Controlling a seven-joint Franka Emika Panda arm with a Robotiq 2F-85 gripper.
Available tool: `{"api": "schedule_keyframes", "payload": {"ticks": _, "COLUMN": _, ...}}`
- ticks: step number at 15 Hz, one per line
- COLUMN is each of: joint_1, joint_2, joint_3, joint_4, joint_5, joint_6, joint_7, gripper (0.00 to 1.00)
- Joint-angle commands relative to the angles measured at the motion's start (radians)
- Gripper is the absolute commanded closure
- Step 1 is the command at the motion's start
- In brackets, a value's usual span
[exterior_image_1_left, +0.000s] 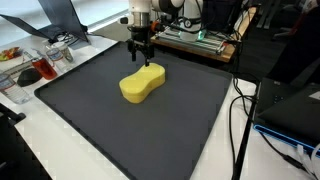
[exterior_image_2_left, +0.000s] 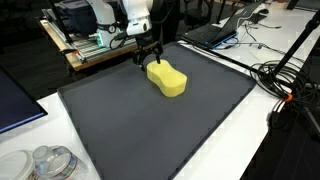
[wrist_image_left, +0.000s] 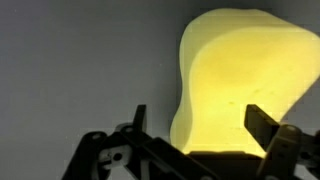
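I will move my gripper to the right in the wrist view and go down around the sponge's end by the arm (exterior_image_1_left: 152, 71) (wrist_image_left: 215, 125), because it is off-center between my open fingers.
A yellow sponge (exterior_image_1_left: 142, 84), waisted like a peanut, lies on the dark mat (exterior_image_1_left: 120, 130); it also shows as the sponge (exterior_image_2_left: 167, 79) and fills the upper right of the wrist view as the sponge (wrist_image_left: 240, 80). My gripper (exterior_image_1_left: 143, 60) hangs just above the sponge's far end, fingers pointing down and spread. In the wrist view the gripper (wrist_image_left: 197, 128) is open, its two black fingertips (wrist_image_left: 262, 128) standing on either side of the sponge's near end. The gripper (exterior_image_2_left: 150, 58) holds nothing.
The mat (exterior_image_2_left: 150, 130) covers most of the white table. A tray with red items (exterior_image_1_left: 35, 65) stands off one corner. A cluttered shelf with electronics (exterior_image_1_left: 195, 40) is behind the arm. Cables (exterior_image_2_left: 285, 85) and a laptop (exterior_image_2_left: 215, 30) lie beside the mat; clear containers (exterior_image_2_left: 45, 162) sit near a corner.
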Motion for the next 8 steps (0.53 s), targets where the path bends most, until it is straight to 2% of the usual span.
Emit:
{"api": "schedule_keyframes", "payload": {"ticks": 1, "joint_1": -0.034, "joint_2": 0.047, "joint_3": 0.045, "joint_4": 0.042, "joint_5": 0.066, "joint_6": -0.045, "joint_7": -0.023, "gripper": 0.00}}
{"api": "schedule_keyframes", "payload": {"ticks": 8, "joint_1": -0.102, "joint_2": 0.119, "joint_3": 0.106, "joint_4": 0.120, "joint_5": 0.102, "joint_6": -0.160, "joint_7": -0.110, "gripper": 0.00}}
